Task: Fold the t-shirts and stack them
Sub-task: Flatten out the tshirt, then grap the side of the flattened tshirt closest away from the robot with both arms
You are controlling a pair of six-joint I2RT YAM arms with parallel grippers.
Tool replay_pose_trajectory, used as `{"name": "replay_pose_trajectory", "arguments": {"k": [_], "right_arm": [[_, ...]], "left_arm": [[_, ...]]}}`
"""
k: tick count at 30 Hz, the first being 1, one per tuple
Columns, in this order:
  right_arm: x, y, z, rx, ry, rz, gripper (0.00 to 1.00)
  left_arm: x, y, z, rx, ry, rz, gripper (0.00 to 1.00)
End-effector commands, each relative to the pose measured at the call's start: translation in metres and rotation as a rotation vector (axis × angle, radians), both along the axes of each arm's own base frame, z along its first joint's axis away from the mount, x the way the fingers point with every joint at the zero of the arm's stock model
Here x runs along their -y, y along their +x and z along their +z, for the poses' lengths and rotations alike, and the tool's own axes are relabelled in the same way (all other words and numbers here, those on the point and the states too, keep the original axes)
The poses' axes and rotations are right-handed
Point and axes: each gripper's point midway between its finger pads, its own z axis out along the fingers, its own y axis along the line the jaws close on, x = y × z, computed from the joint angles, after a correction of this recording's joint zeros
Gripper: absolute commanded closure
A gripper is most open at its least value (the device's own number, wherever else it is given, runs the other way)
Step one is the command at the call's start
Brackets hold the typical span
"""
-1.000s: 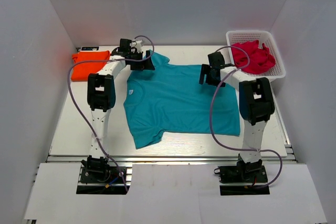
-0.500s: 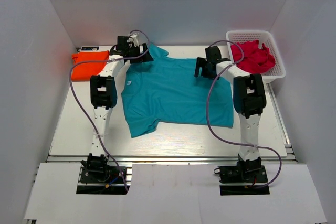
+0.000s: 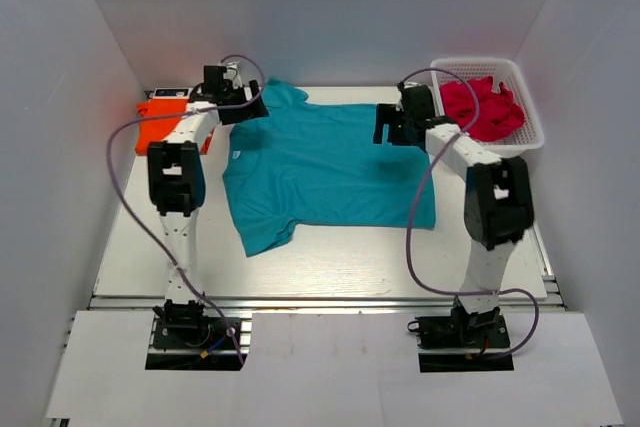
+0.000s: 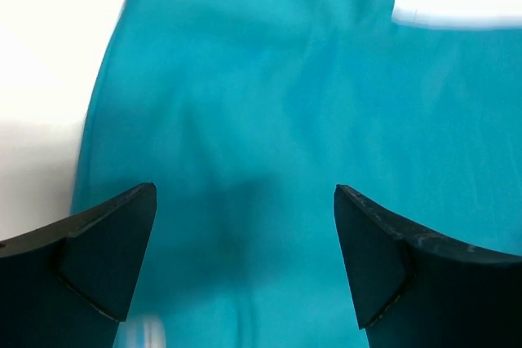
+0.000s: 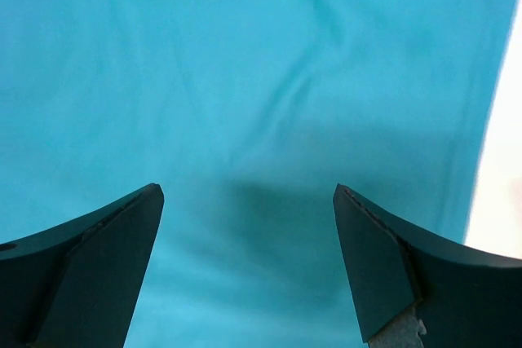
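Note:
The near sleeve juts out past the body of the t-shirt, so my left gripper should move back past the white neck label and down onto the near sleeve's end corner point(image 3: 251, 248).
A teal t-shirt point(image 3: 320, 172) lies spread flat on the table, with a small white neck label point(image 3: 236, 154) near its left edge. My left gripper point(image 3: 245, 107) hovers over its far left corner by a sleeve. In the left wrist view its jaws point(image 4: 245, 193) stand wide open over teal fabric point(image 4: 261, 79). My right gripper point(image 3: 392, 127) is at the shirt's far right corner, jaws point(image 5: 249, 193) also wide open with only teal cloth point(image 5: 245, 63) below. An orange t-shirt point(image 3: 155, 125) lies folded at the far left, partly behind the left arm.
A white basket point(image 3: 528, 139) at the back right holds crumpled red cloth point(image 3: 480, 107). White walls close in the table on three sides. Purple cables loop off both arms.
Both arms have reached farther back, the left one also leftward. The teal t-shirt has slid left and toward the back with them.

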Motion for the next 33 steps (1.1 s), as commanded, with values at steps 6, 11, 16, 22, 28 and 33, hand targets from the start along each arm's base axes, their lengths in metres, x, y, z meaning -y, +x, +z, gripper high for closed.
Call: {"name": "replay_pose_trajectory", "arguments": {"k": [6,11,16,22,28,33], "right_arm": [[0.018,-0.075,0.061,0.186,0.146,-0.107,0.10],[0.038,-0.104,0.039,0.129,0.100,-0.178,0.10],[0.042,-0.113,0.037,0.127,0.116,-0.200,0.10],[0.036,-0.116,0.031,0.108,0.140,-0.171,0.10],[0.034,-0.120,0.028,0.090,0.149,-0.156,0.10],[0.035,-0.124,0.027,0.091,0.143,-0.156,0.10]], "left_arm": [[-0.003,-0.187,0.065,-0.134,-0.037,0.149,0.00],[-0.009,-0.307,0.015,-0.421,0.018,0.207,0.00],[-0.005,-0.391,-0.006,-0.599,0.008,0.190,0.02],[-0.016,-0.442,-0.028,-0.734,0.085,0.241,0.06],[-0.006,-0.413,-0.033,-0.621,0.030,0.250,0.20],[-0.012,-0.403,-0.050,-0.604,0.056,0.287,0.31]]}}
